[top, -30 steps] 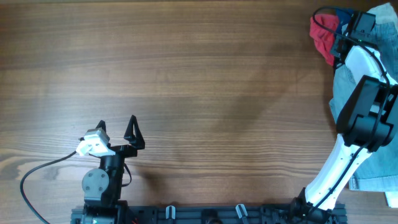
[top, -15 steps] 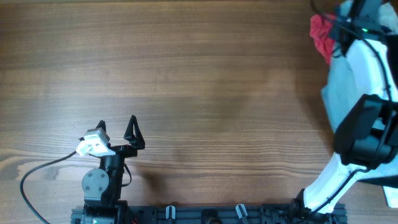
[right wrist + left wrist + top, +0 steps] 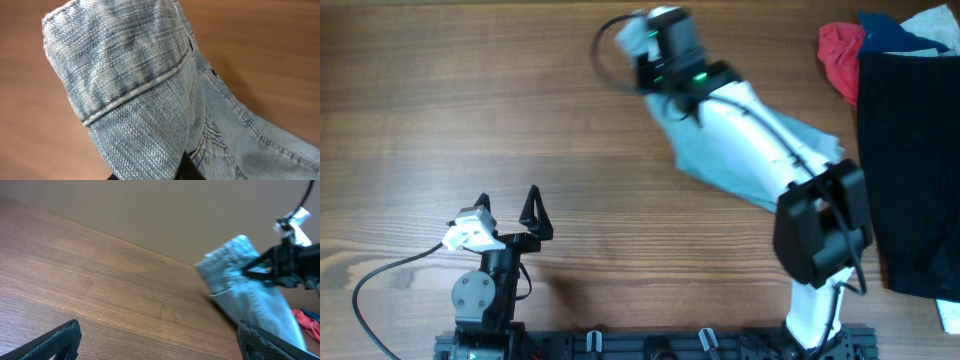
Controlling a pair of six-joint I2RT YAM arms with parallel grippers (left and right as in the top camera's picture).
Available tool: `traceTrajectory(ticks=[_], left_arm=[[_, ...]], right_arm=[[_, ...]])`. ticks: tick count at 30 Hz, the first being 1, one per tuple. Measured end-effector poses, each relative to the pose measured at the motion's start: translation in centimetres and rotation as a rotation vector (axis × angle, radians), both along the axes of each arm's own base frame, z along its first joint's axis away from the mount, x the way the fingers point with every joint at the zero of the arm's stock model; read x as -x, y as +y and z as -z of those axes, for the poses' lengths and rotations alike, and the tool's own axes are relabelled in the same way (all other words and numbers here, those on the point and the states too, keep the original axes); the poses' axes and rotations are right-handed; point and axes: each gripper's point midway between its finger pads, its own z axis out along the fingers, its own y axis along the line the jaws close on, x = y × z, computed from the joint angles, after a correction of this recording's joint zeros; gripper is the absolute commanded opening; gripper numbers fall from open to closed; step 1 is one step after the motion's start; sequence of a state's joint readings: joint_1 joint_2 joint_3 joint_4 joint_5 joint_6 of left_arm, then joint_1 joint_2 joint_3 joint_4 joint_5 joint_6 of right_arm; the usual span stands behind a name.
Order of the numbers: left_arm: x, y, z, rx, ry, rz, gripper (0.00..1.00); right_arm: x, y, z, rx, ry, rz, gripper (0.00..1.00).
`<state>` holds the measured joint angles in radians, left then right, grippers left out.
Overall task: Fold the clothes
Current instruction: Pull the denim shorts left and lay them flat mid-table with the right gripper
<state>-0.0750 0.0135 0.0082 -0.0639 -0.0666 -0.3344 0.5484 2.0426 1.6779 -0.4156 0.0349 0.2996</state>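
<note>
That part of the table is clear, bare wood. My right gripper needs to move back and to the left in the overhead view and let go of the shorts [image 3: 692,150] over it.
The light-blue denim shorts [image 3: 692,150] hang from my right gripper [image 3: 658,78] above the middle back of the table and trail to the right under the arm. The right wrist view shows the denim hem and seams [image 3: 135,85] close up, with a dark finger of the right gripper [image 3: 186,169] pinching the fabric. The left wrist view shows the shorts [image 3: 245,287] held up by the right gripper [image 3: 272,269]. My left gripper [image 3: 510,207] is open and empty near the front left; its fingers [image 3: 162,345] frame bare wood.
A pile of clothes lies at the right edge: a red garment [image 3: 840,55], a large black garment [image 3: 910,150], and blue [image 3: 885,25] and white [image 3: 938,25] pieces behind. A black rail [image 3: 650,345] runs along the front edge.
My right arm has swung from the pile at the far right to the middle back, carrying the denim shorts leftwards. The black garment now shows. The left arm has not moved.
</note>
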Motion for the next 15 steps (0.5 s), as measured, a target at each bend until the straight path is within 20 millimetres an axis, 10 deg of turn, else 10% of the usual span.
traceTrajectory(ticks=[4,15], left_arm=[[0.0,0.0,0.0,0.0,0.0,0.0,1.0],[0.0,0.0,0.0,0.0,0.0,0.0,1.0]], right_arm=[[4.0,6.9,2.3,-0.039,0.048,-0.124,0.04],[12.6,15.5,4.7,-0.104,0.177,-0.346,0.13]])
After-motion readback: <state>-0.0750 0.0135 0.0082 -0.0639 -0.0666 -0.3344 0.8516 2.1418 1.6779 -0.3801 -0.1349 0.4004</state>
